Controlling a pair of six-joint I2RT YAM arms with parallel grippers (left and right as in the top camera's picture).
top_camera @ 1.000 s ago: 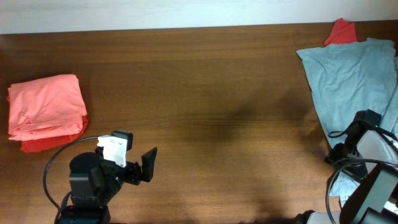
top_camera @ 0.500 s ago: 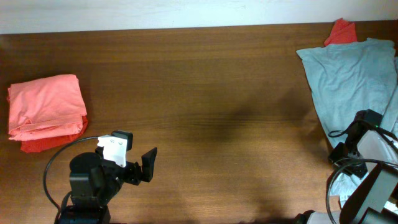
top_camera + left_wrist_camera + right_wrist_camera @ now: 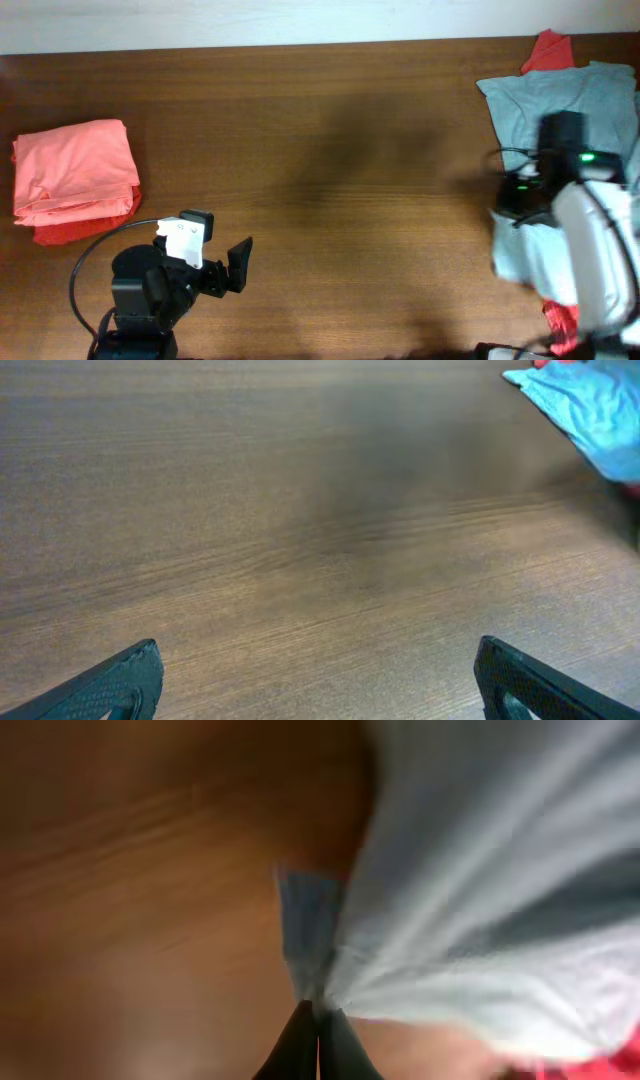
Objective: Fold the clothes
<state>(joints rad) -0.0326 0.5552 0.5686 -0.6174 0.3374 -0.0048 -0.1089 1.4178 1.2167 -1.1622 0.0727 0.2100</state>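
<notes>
The middle of the wood is bare and has clear space. My right gripper should pull to the left in the overhead view, over that bare middle wood, and let go of the shirt's edge.
A pale grey-blue T-shirt (image 3: pixel 565 115) lies at the table's right end, its near part lifted and bunched. My right gripper (image 3: pixel 503 208) is shut on the shirt's edge and holds it above the wood. In the right wrist view the fingers (image 3: pixel 318 1042) pinch the fabric (image 3: pixel 480 910), which fans out from them. A red garment (image 3: pixel 546 48) pokes out behind the shirt, and another red bit (image 3: pixel 563 318) shows near the right arm's base. A folded salmon-pink garment (image 3: pixel 75 170) rests at the left on a red one (image 3: pixel 85 225). My left gripper (image 3: pixel 232 266) is open over bare wood.
The brown wooden table (image 3: pixel 320 150) spans the view, with a white wall strip along its far edge. A black cable (image 3: pixel 95 262) loops beside the left arm's base. The left wrist view catches the grey-blue shirt's corner (image 3: pixel 590 405) at the far right.
My right gripper shut on the grey-blue shirt's edge, then rose and moved up and left, dragging the fabric with it. The left arm stayed still.
</notes>
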